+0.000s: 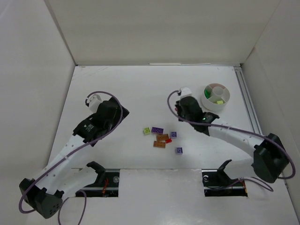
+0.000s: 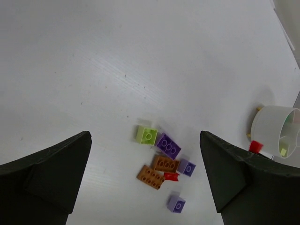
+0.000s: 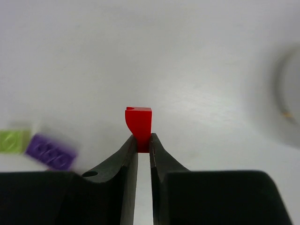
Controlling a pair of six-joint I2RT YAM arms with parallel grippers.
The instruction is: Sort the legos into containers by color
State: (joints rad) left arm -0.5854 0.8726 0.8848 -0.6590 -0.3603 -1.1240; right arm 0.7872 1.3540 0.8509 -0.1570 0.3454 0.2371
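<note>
My right gripper carries the red lego outward and across next, before it goes over the dish's far section (image 1: 217,89), as a red piece already lies in that section.
Several legos lie in a loose cluster on the table: a yellow-green one (image 1: 146,131), a long purple one (image 1: 157,130), two orange-brown ones (image 1: 162,137), a small red one (image 1: 168,140) and two small purple ones (image 1: 178,150). The left wrist view shows the same cluster (image 2: 164,163). The round white dish (image 1: 215,97) stands at the back right with green pieces inside. My right gripper (image 3: 143,140) is shut on a red lego (image 3: 138,119), between the cluster and the dish (image 1: 183,112). My left gripper (image 2: 145,183) is open and empty, left of the cluster (image 1: 117,115).
White walls enclose the table on the left, back and right. A rail (image 1: 247,101) runs along the right side just beyond the dish. The dish shows at the right edge of the left wrist view (image 2: 276,131) and blurred in the right wrist view (image 3: 290,93).
</note>
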